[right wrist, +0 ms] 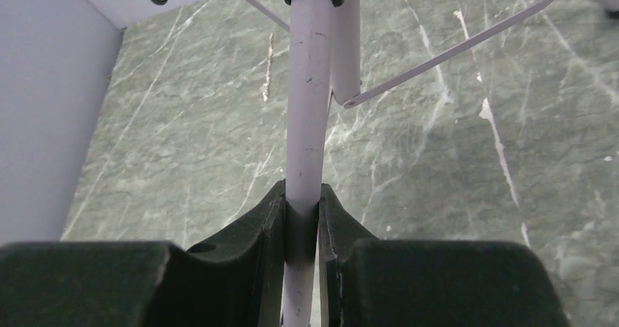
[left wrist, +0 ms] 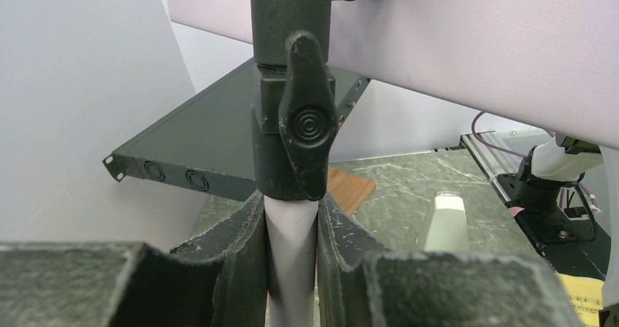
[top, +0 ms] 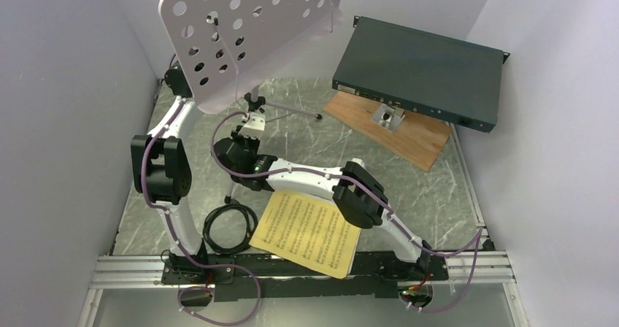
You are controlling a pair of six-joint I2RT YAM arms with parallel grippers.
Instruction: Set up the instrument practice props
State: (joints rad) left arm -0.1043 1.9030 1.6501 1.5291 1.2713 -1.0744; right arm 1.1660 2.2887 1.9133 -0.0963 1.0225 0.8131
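Note:
My left gripper will next shift the stand's pole to the left in the top view, away from the dark-green box, then open, as both my grippers hold the stand.
The music stand stands at the back left of the table, its pale perforated desk tilted over a silver tripod. My left gripper is shut on the stand's pole, just under the black clamp knob; the desk hides it in the top view. My right gripper is shut on the lower silver tube, near the tripod braces. The yellow sheet-music pages lie flat at the near edge, partly under the right arm. A small white metronome stands on the table beside the stand.
A dark-green flat box is mounted above a wooden board at the back right. A coiled black cable lies near the left arm's base. Pale walls close in on the left, back and right.

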